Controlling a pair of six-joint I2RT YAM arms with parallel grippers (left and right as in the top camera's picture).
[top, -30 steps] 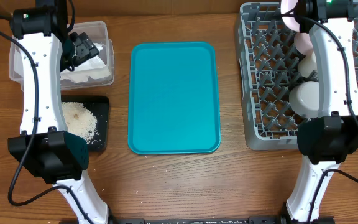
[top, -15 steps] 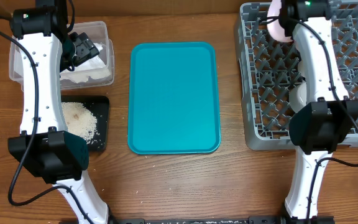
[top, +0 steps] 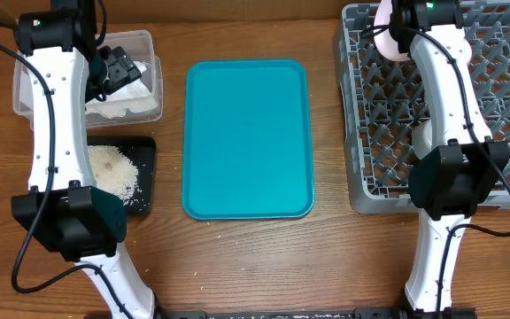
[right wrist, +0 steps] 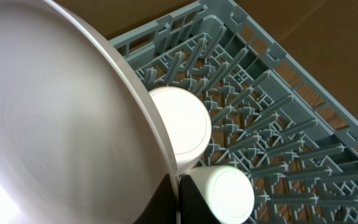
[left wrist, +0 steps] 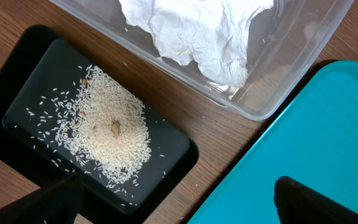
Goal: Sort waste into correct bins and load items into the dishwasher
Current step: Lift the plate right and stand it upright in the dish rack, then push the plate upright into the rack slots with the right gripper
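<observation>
I should next bring the plate, already on edge, down between the rack's wires with my right gripper and let go of it, because the rack's far corner beside the white bowl is below my right gripper.
My right gripper is shut on the rim of a pale-pink flat plate and holds it on edge above the far left corner of the grey dish rack. In the right wrist view the plate fills the left, pinched between my fingertips. A white bowl and a white cup lie in the rack below. My left gripper is open and empty over the clear tub, which holds white tissue. The black tray holds rice. Wrapper and chopsticks are out of view.
A large teal serving tray lies between the bins and the rack; its corner shows in the left wrist view. A few loose rice grains lie on the wood by the black tray. The right arm spans the rack's left half.
My right gripper has carried the plate leftward across the rack toward its far left corner. The left arm has not moved.
</observation>
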